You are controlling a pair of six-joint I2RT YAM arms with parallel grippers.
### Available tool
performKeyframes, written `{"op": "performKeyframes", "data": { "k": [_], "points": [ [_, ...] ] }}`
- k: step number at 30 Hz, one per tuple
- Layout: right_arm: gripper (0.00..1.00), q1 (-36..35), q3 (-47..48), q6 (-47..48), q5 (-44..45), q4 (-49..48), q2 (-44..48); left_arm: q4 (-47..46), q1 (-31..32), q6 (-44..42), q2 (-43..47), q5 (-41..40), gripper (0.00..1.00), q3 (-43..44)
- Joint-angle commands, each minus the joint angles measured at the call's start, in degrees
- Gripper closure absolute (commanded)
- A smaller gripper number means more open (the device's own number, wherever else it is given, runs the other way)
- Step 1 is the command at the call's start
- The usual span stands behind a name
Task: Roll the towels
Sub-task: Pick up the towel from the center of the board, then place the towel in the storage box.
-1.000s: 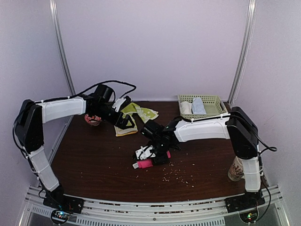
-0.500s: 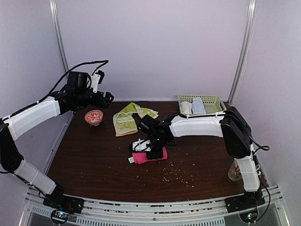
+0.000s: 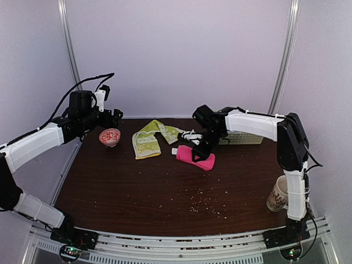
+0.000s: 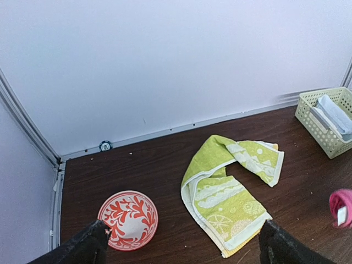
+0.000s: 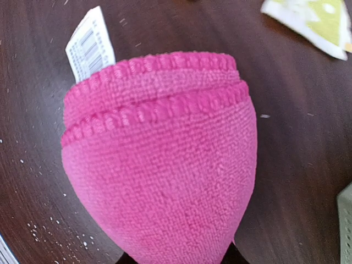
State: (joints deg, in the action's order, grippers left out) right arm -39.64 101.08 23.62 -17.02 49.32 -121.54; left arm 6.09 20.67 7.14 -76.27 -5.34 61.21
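Next, my right gripper will swing outward to release the pink towel inside the green basket (image 3: 242,138) (image 5: 345,234), since the basket stands outward and to its right in the top view.
The hot-pink towel (image 3: 195,157) is a tight roll with a white tag, and my right gripper (image 3: 204,146) is shut on it right of the table's middle. In the right wrist view the pink towel (image 5: 165,165) fills the frame and hides the fingertips. The yellow-green patterned towel (image 3: 147,140) lies flat and partly folded at the back centre; in the left wrist view this towel (image 4: 228,198) spreads between my fingers. My left gripper (image 3: 111,116) hangs open and empty at the back left; in its own view the left gripper (image 4: 184,245) stands well above the table.
A red-and-white bowl (image 3: 110,136) sits under the left gripper, and the bowl (image 4: 128,220) shows beside its left finger. A green basket (image 4: 324,118) with white and light-blue cloths stands at the back right. A cup (image 3: 278,193) is at the front right. Crumbs (image 3: 203,201) dot the front.
My right gripper closed on the rolled pink towel and carried it from the front centre back and right. My left arm rose and drew back to the left, away from the yellow-green towel.
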Motion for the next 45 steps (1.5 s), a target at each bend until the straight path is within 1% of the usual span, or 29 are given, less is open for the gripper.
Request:
{"op": "performKeyframes", "data": {
  "k": [1, 3, 5, 8, 12, 18, 23, 29, 45],
  "points": [
    [1.0, 7.9, 4.69, -6.29, -4.25, -0.75, 5.36, -3.5, -0.28, 0.69, 0.29, -0.74, 0.03, -0.08],
    [1.0, 12.1, 7.17, -8.8, -6.83, -0.8, 5.68, -3.62, -0.39, 0.82, 0.38, -0.98, 0.03, -0.21],
    [1.0, 16.0, 8.85, -11.97, -7.25, -2.23, 6.22, -3.83, -0.5, 0.82, 0.42, -0.9, 0.03, -0.41],
    [1.0, 21.7, 10.54, -17.55, -4.91, -5.22, 6.21, -4.03, -0.63, 1.08, 0.34, -0.77, 0.03, -0.64],
    [1.0, 27.94, 13.8, -23.77, 0.83, -6.64, 3.53, -4.07, -0.72, 1.19, -0.06, -0.55, 0.03, -0.65],
    [1.0, 33.3, 15.11, -29.54, 3.33, -7.83, -0.82, -4.41, -0.85, 1.12, -0.69, -0.59, 0.04, -0.65],
    [1.0, 34.53, 19.43, -33.56, 9.79, -7.28, -5.28, -4.19, -1.23, 1.05, -1.78, 0.43, 0.05, -0.27],
    [1.0, 34.71, 21.66, -37.61, 17.0, -6.89, -9.89, -4.24, -1.33, 1.1, -2.69, 1.93, 0.06, -0.13],
    [1.0, 34.98, 25.08, -38.82, 19.2, -6.68, -18.46, -3.07, -2.16, 0.79, -4.75, 4.08, 0.07, 1.48]
  ]
}}
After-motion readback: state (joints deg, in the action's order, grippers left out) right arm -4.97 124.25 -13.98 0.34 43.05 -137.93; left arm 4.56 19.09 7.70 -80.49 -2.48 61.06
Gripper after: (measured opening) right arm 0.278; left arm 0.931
